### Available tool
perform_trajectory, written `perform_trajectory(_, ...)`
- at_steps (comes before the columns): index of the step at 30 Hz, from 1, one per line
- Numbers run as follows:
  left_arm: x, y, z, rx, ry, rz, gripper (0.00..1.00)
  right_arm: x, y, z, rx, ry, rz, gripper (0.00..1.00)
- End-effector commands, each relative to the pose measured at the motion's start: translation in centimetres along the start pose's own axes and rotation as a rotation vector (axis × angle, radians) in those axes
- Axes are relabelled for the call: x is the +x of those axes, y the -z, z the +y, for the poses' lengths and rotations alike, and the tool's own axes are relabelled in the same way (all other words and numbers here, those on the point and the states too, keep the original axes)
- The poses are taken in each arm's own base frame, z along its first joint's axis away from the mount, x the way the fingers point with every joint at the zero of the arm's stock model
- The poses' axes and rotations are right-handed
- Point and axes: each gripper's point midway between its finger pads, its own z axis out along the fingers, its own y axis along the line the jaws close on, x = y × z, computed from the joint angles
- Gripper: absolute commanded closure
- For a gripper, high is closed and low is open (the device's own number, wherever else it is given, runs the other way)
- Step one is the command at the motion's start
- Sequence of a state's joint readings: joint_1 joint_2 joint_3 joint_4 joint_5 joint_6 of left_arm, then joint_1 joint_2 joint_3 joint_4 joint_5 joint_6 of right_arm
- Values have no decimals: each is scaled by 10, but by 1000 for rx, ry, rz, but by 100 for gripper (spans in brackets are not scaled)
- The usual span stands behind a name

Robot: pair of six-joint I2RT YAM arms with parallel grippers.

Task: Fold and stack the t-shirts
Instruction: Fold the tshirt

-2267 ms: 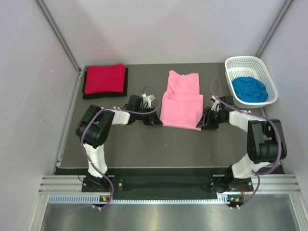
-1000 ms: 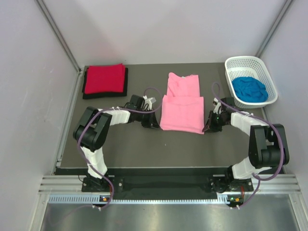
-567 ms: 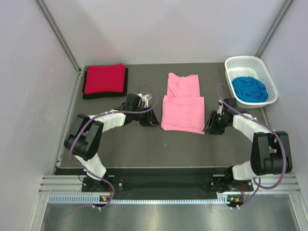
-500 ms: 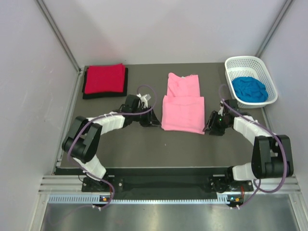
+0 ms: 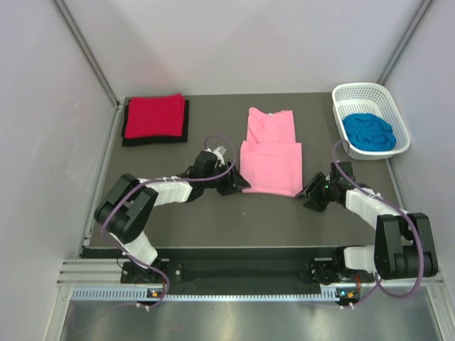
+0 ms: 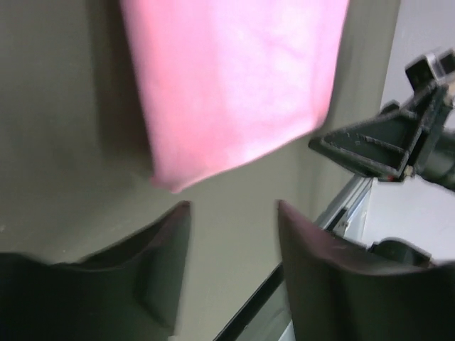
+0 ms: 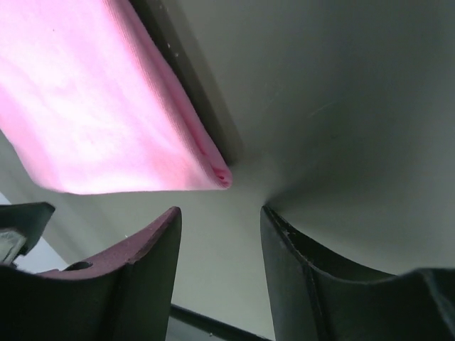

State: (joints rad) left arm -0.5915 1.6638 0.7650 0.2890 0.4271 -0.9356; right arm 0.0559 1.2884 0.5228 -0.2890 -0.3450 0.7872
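My left gripper shifts toward the left in its wrist view onto the pink t-shirt's near corner next, since that corner lies beyond one finger, off the gap.
The light pink t-shirt point(image 5: 270, 149) lies partly folded in the middle of the dark table, its near half doubled over. My left gripper point(image 5: 243, 184) is open and empty at the shirt's near left corner; the left wrist view shows that corner point(image 6: 170, 181) just beyond the fingertips. My right gripper point(image 5: 304, 190) is open and empty at the near right corner point(image 7: 220, 174). The red t-shirt point(image 5: 154, 114) lies folded on the black one point(image 5: 156, 138) at the far left. The bright blue t-shirt point(image 5: 367, 131) is crumpled in the white basket point(image 5: 367, 91).
The basket stands at the table's far right corner. Grey walls close in left, right and back. The table's near edge and a metal rail point(image 5: 249, 273) run below the arm bases.
Both grippers have slid slightly toward the near edge, still by the shirt's two near corners. The shirt's fold has flattened a little.
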Motion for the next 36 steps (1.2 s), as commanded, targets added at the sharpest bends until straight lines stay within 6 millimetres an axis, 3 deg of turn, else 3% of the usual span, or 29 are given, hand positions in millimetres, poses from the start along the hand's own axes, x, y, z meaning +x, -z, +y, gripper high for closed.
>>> perform_trajectory(1, -11, -7, 6, -5, 66, -74, 40, -17, 2, 11, -51, -42, -94, 51)
perform_trajectory(11, -7, -15, 28, -113, 114, -109, 42, -18, -6, 0, -32, -97, -138, 50)
perform_trajectory(19, -1, -23, 36, -133, 136, -86, 52, -19, -16, -9, -18, -124, -150, 53)
perform_trajectory(22, 1, -23, 40, -151, 133, -82, 64, -19, -18, -11, -8, -119, -144, 60)
perform_trajectory(24, 3, -23, 43, -172, 118, -73, 77, -18, -18, -14, 1, -108, -143, 79)
perform_trajectory(25, 1, -23, 41, -173, 107, -76, 93, -17, -18, -14, 4, -103, -143, 89)
perform_trajectory(26, -1, -22, 41, -186, 96, -82, 100, -18, -17, -16, 10, -98, -149, 100)
perform_trajectory(27, 2, -20, 45, -216, 75, -66, 100, -19, -15, -16, 9, -82, -153, 100)
perform_trajectory(34, 0, 0, 6, -201, -51, -84, 100, -29, 20, 0, -19, 31, -234, 100)
perform_trajectory(36, 6, 6, -2, -199, -74, -83, 100, -22, 27, -6, 8, 41, -227, 100)
